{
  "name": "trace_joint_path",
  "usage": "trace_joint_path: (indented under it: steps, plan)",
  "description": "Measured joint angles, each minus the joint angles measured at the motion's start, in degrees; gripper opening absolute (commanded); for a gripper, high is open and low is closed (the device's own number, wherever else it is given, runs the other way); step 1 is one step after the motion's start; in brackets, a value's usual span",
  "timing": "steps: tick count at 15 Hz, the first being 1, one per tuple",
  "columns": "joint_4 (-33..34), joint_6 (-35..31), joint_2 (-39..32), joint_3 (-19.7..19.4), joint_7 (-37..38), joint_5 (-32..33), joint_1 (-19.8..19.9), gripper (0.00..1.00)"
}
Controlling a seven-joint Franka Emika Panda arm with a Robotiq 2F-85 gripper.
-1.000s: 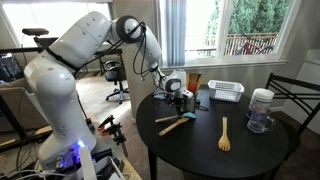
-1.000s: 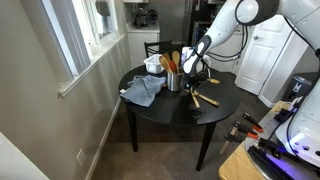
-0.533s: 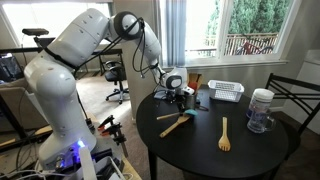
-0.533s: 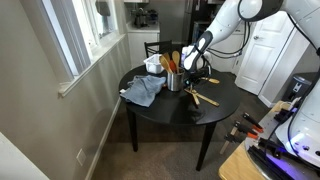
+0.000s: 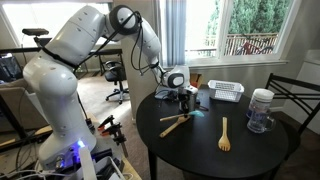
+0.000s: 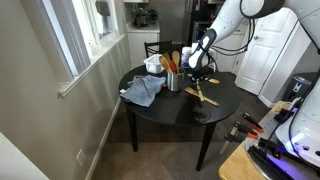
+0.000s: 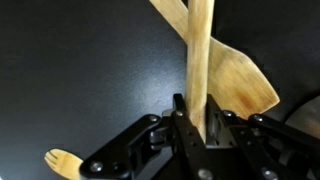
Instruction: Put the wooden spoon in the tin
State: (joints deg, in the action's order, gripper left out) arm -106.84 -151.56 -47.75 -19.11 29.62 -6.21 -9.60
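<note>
My gripper goes up next, tilts over the grey tin's open top (image 6: 175, 74) and moves down to release the spoon. The tin's side rises above the tabletop.
My gripper (image 7: 197, 110) is shut on the wooden handle of a teal-headed utensil (image 7: 200, 50). A wooden utensil with a broad blade (image 7: 245, 88) crosses under it. In both exterior views the gripper (image 5: 181, 100) (image 6: 201, 80) hangs low over the round black table, with the crossed utensils (image 5: 175, 123) (image 6: 207, 95) just below it. The grey tin (image 6: 175, 82) stands beside the gripper with wooden handles (image 6: 170, 62) sticking out. In an exterior view those handles (image 5: 193, 79) show behind the gripper, which mostly hides the tin.
A wooden fork (image 5: 224, 133) lies alone near the table's middle and also shows in the wrist view (image 7: 62, 162). A white slatted basket (image 5: 226, 91) and a glass jar (image 5: 261, 110) stand further along. A blue-grey cloth (image 6: 145, 90) lies beyond the tin.
The gripper has moved slightly with the wooden handle in it, and the broad-bladed utensil below lies where it was on the table.
</note>
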Motion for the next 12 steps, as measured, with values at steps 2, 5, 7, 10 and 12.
trace_joint_path:
  steps: [2, 5, 7, 10, 12]
  plan:
    - [-1.46, -0.55, 1.27, -4.53, 4.74, 3.00, -3.84, 0.11]
    - [-3.32, -0.78, 3.31, -12.51, 13.78, 10.01, -11.41, 0.11]
    - [-3.65, -0.74, 3.92, -17.02, 19.84, 15.21, -16.21, 0.11]
    - [-3.48, -0.66, 3.92, -21.21, 27.05, 21.54, -21.56, 0.11]
    - [-3.04, -0.48, 3.75, -22.45, 30.55, 24.91, -23.79, 0.11]
